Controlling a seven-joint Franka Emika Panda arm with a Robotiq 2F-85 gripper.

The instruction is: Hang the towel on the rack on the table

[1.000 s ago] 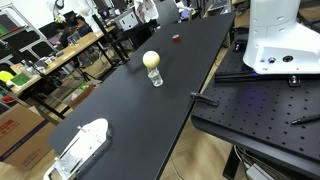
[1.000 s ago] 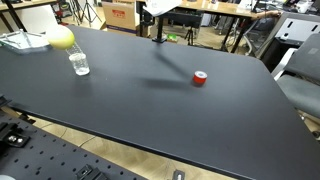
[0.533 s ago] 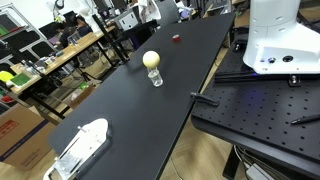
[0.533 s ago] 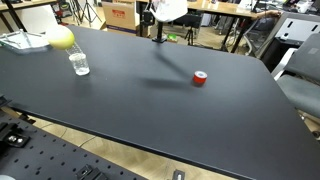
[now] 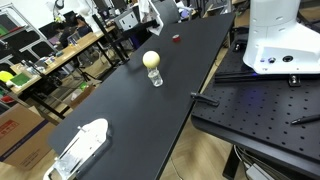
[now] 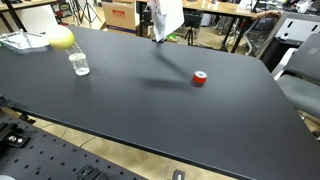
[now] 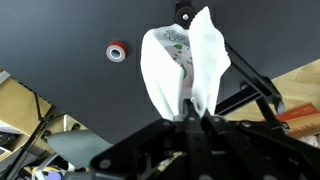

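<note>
The gripper should go down toward the right in the wrist view, draw the towel over the rack's dark bars and then let go of it, because it still dangles beside them.
A white towel (image 7: 178,62) with a faint printed pattern hangs from my gripper (image 7: 190,112), which is shut on its upper edge. In both exterior views the towel (image 6: 168,18) (image 5: 155,12) dangles at the far end of the black table, right beside the thin black rack (image 6: 157,32). In the wrist view the rack's dark bars (image 7: 250,85) lie just behind the towel. I cannot tell whether the cloth touches the rack. The gripper itself is cut off by the top edge in the exterior views.
A glass with a yellow ball on top (image 6: 72,50) (image 5: 153,68) stands on the black table (image 6: 150,110). A small red roll (image 6: 200,78) (image 7: 118,51) lies near the rack. A white tray (image 5: 80,148) sits at one end. Cluttered benches lie beyond.
The towel has come down and now hangs longer beside the rack post; before it was bunched at the top edge of the view.
</note>
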